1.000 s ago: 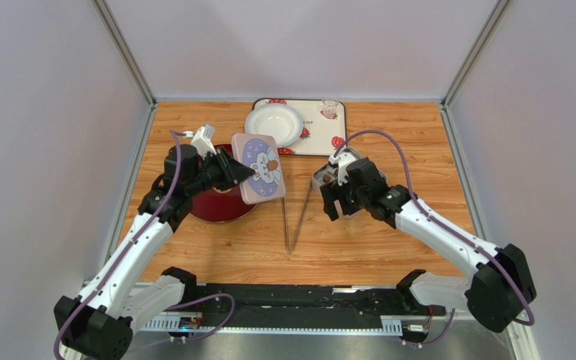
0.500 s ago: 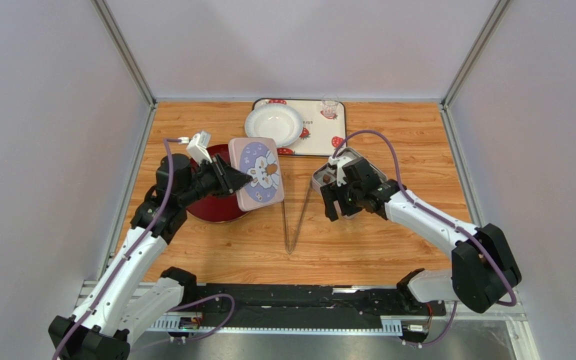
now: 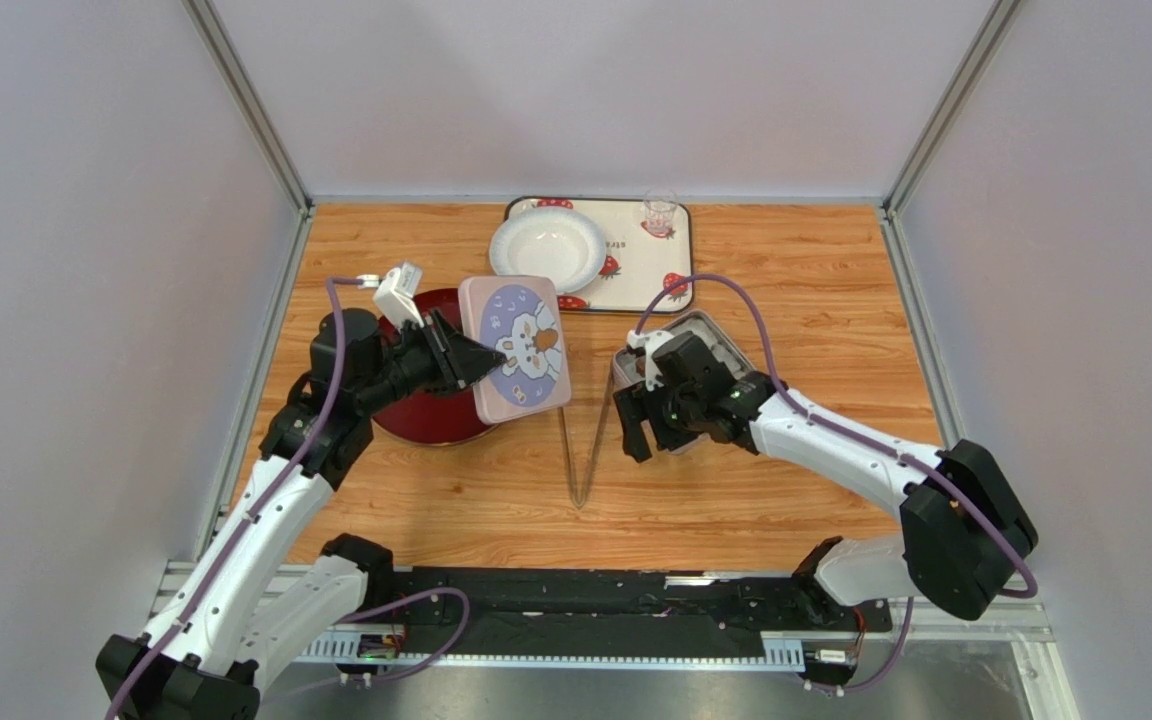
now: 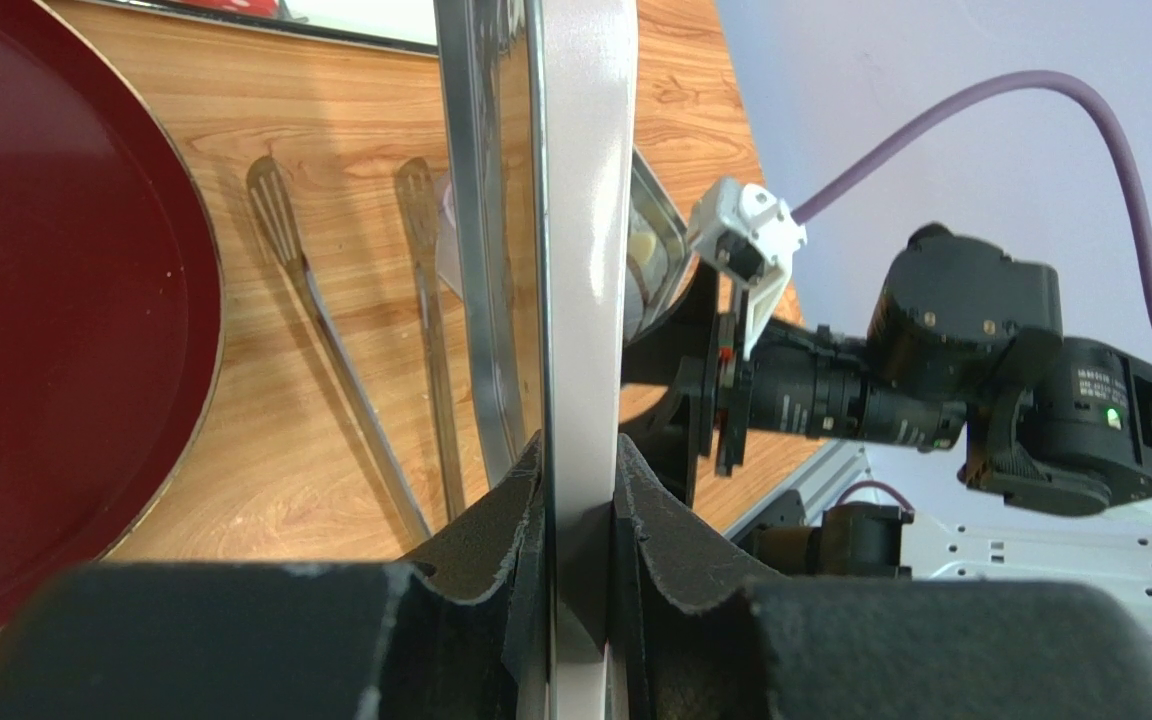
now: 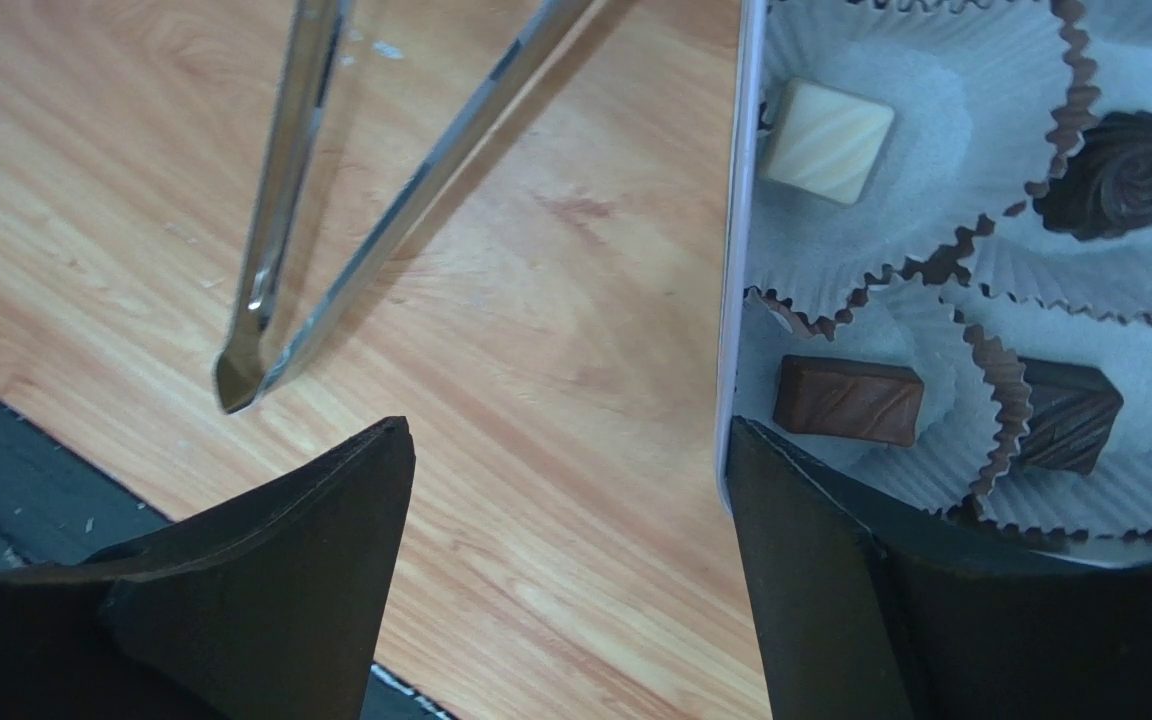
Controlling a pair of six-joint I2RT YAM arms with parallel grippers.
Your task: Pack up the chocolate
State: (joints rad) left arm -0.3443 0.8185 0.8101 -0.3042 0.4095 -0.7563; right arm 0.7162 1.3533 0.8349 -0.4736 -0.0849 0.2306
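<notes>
My left gripper holds the lid, and the uncovered square tin [image 3: 719, 341] [image 4: 653, 251] is below the gripper and to its right in the top view. The gripper should swing the lid across, lower it and let it go.
Several chocolates sit in silvery-white paper cups in the square tin [image 5: 898, 285]: a cream piece [image 5: 829, 140], a dark swirl [image 5: 1123, 173], a brown bar [image 5: 848, 399] and a dark bar [image 5: 1066, 414]. My right gripper [image 5: 567, 495] is open and empty over bare wood, its right finger at the tin's left wall. In the top view it [image 3: 650, 432] hides most of the tin [image 3: 720, 338]. My left gripper [image 3: 462, 360] is shut on the pink rabbit-print tin lid [image 3: 519, 345], held raised; the left wrist view shows the lid [image 4: 582, 300] edge-on between the jaws [image 4: 579, 495].
Metal tongs [image 3: 585, 443] lie between the arms, also seen in the right wrist view [image 5: 372, 195]. A dark red plate [image 3: 425, 408] sits under the lid. A white bowl [image 3: 548, 248] and a small glass [image 3: 660, 218] stand on a strawberry mat [image 3: 642, 278] at the back.
My right gripper has moved left and nearer, dragging the tin along toward the tongs. The left arm shifted the lid slightly left and up, then held still.
</notes>
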